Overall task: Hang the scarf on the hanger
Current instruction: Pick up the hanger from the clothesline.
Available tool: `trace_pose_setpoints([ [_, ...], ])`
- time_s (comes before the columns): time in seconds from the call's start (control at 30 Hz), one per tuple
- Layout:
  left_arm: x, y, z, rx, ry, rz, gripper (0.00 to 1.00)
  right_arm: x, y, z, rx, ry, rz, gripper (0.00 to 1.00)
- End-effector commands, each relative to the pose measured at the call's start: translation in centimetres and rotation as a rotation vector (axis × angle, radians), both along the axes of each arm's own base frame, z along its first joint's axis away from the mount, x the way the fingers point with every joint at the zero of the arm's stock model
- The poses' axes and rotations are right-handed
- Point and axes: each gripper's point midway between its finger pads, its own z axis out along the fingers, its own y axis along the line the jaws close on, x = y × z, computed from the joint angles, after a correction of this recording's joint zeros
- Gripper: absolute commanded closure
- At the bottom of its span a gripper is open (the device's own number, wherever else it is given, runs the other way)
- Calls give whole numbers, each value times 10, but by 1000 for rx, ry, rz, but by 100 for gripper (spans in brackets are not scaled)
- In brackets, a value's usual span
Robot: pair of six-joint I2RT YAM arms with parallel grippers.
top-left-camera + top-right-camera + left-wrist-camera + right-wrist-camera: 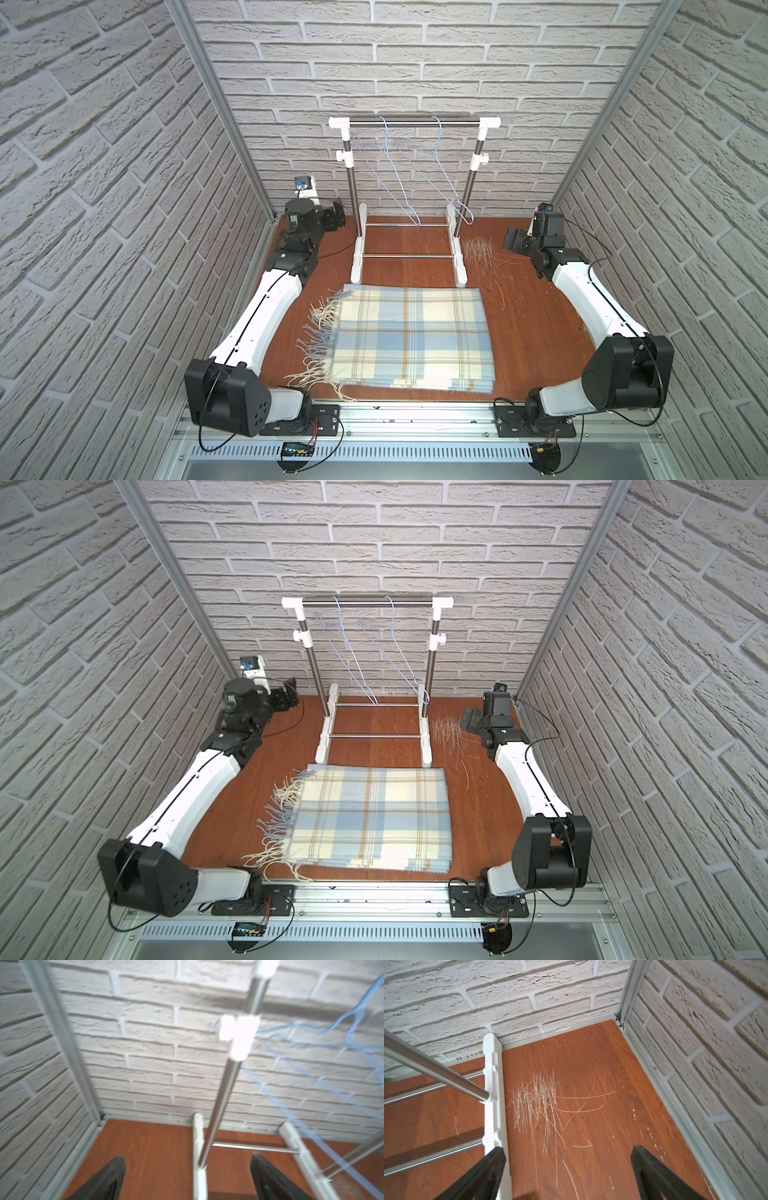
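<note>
My left gripper should next go right and outward past the pole (224, 1088) beside it, onto the closest hanger's front wire (371, 1059) below the hook, because that part of the wire hangs clear of the pole.
The scarf (411, 336) (374, 816), blue and cream plaid with fringe on its left edge, lies folded flat at the front middle of the table. Two blue wire hangers (386, 143) (440, 141) hang from the rail of a small rack (415, 122) at the back. Both hangers show blurred in the left wrist view. My left gripper (334, 216) (187, 1159) is open and empty at the back left, beside the rack's left pole (224, 1088). At the back right my right gripper (515, 241) (568, 1149) is open and empty above bare wood.
The brown wooden table (519, 324) is boxed in by brick-pattern walls on three sides. The rack's white feet (493, 1084) reach forward almost to the scarf. Scratch marks (478, 249) sit right of the rack. Both arm bases are mounted on a metal rail (415, 415) at the front.
</note>
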Motion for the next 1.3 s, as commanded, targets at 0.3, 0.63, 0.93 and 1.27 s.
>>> trace_pose_setpoints([
  [0.3, 73, -120, 48, -515, 125, -209, 4, -20, 51, 33, 84, 48, 157, 9],
  [0.63, 83, -173, 33, -562, 194, -286, 4, -17, 50, 19, 48, 73, 161, 9],
  [0.93, 85, -170, -1, -495, 281, -231, 33, -7, 52, 18, 49, 75, 170, 10],
  [1.27, 78, -163, 13, -402, 249, -246, 100, -2, 55, 18, 72, 64, 173, 13],
])
